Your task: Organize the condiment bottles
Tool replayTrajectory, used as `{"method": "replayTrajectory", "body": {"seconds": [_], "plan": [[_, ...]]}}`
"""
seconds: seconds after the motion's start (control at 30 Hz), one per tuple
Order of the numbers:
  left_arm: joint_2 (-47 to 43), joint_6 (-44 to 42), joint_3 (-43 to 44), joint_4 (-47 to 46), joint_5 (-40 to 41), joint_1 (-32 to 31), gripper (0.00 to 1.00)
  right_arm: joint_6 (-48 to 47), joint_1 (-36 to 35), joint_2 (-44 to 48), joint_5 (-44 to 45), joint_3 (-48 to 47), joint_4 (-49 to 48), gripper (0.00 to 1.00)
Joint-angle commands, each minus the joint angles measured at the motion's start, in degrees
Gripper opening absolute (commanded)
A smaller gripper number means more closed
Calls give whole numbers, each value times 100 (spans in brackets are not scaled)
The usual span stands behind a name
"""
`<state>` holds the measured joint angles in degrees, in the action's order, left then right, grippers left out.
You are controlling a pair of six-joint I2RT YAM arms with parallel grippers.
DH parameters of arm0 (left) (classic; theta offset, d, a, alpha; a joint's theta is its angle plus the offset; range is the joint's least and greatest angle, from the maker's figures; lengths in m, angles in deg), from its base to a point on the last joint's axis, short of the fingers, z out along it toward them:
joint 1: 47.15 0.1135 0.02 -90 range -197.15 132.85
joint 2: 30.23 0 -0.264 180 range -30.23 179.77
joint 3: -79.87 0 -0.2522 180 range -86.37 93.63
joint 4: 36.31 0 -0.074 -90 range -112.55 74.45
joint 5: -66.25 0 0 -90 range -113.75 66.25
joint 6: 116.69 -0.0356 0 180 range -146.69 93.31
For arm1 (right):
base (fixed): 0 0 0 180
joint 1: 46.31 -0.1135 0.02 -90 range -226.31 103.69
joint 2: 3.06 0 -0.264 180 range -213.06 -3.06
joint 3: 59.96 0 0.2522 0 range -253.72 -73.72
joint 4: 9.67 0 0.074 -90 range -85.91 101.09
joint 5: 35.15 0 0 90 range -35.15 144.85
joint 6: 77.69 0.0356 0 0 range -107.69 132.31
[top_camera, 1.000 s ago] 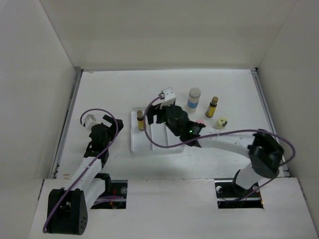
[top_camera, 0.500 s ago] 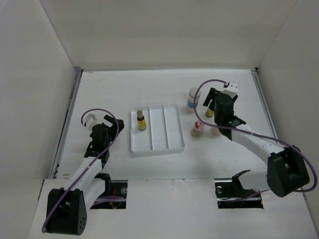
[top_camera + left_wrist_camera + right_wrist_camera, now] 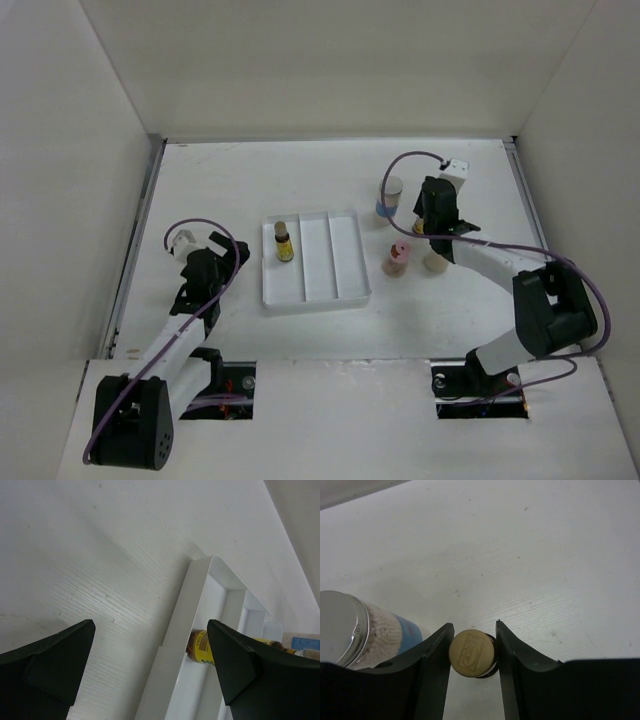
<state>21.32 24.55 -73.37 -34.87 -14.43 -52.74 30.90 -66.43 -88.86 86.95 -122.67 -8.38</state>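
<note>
One amber bottle to the left in the top view leaves its tray section's near end free, so my right gripper needs to lift its slim amber bottle next, then lower it there.
My right gripper (image 3: 473, 626) is shut on the gold cap of a slim amber bottle (image 3: 471, 653), which stands upright on the table at the back right. From above, the gripper (image 3: 428, 215) covers most of that bottle (image 3: 418, 228). The grey-lidded, blue-labelled jar (image 3: 350, 630) stands just left of it (image 3: 389, 196). A pink-capped bottle (image 3: 396, 257) and a yellow-capped beige one (image 3: 434, 262) stand nearer. Another amber bottle (image 3: 283, 241) sits in the left compartment of the white tray (image 3: 315, 297). My left gripper (image 3: 150, 625) is open and empty, left of the tray (image 3: 175, 640).
White walls enclose the table on the left, back and right. The tray's middle and right compartments hold nothing. A purple cable loops over each arm.
My right arm swung from over the tray to the back right, came down over the amber bottle there, and its jaws closed around the cap. The left arm stayed still.
</note>
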Motion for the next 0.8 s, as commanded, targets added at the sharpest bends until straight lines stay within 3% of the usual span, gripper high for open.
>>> {"method": "replayTrajectory", "body": {"seconds": [0.0,0.13,0.3,0.43,0.57,0.77], "plan": [[-31,-27,169,-148,87,-26,100,13,4,-60,33,-212,-221,38],[-57,-35,247,-87,43,-34,100,-74,-40,614,480,-54,-343,27],[-233,-9,177,-52,79,-43,100,-461,-680,2003,675,254,-730,26],[-242,17,151,-25,87,-61,100,-330,-1532,2585,316,333,-555,27],[-119,44,221,1,17,-52,100,91,-2656,2315,-229,167,-458,27],[-189,44,230,1,-9,-52,100,189,-4160,936,-564,-807,-765,27]]}}
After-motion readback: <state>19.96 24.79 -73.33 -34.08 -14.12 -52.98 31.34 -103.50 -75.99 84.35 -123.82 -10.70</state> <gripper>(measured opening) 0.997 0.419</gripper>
